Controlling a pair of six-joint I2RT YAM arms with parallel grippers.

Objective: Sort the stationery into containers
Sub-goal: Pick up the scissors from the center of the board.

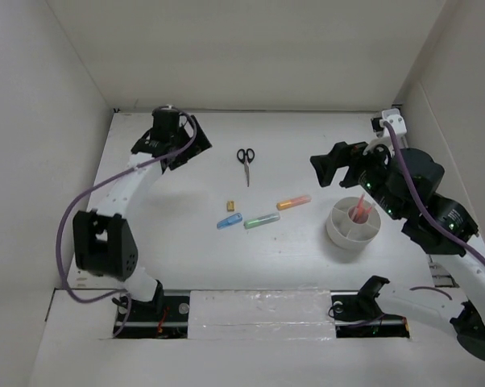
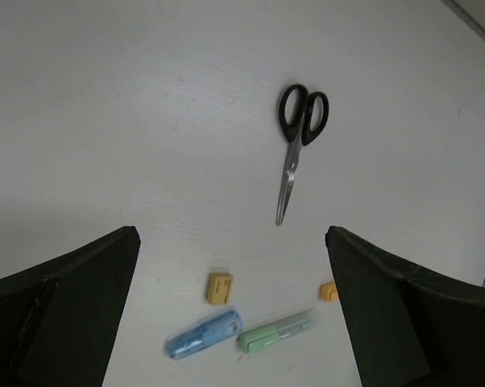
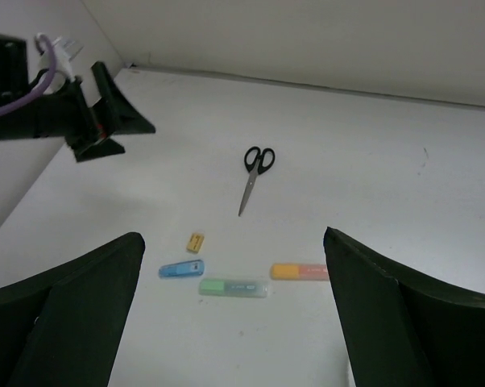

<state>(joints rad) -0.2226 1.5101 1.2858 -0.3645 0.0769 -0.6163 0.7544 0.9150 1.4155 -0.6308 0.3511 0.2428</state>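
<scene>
Next, my left gripper moves to the right in the top view and down onto the scissors' nearer handle ring's outer rim (image 1: 238,156) (image 2: 282,114), as it lies clear on the tabletop.
Black-handled scissors (image 1: 245,158) lie at the table's far middle. Nearer lie a tiny yellow block (image 1: 231,206), a blue marker (image 1: 229,221), a green marker (image 1: 261,219) and an orange marker (image 1: 293,201). The round white divided cup (image 1: 343,240) stands at the right with red pens (image 1: 361,211) upright in it. My left gripper (image 1: 180,147) hovers open and empty at the far left, left of the scissors (image 2: 299,137). My right gripper (image 1: 333,166) hovers open and empty just beyond the cup, facing the markers (image 3: 234,287). Only a sliver of the cup shows in the right wrist view, at the bottom beside the right finger.
White walls close the table at the left, back and right. The left arm's purple cable (image 1: 73,218) loops along the left side. The left gripper (image 3: 105,121) shows at the far left in the right wrist view.
</scene>
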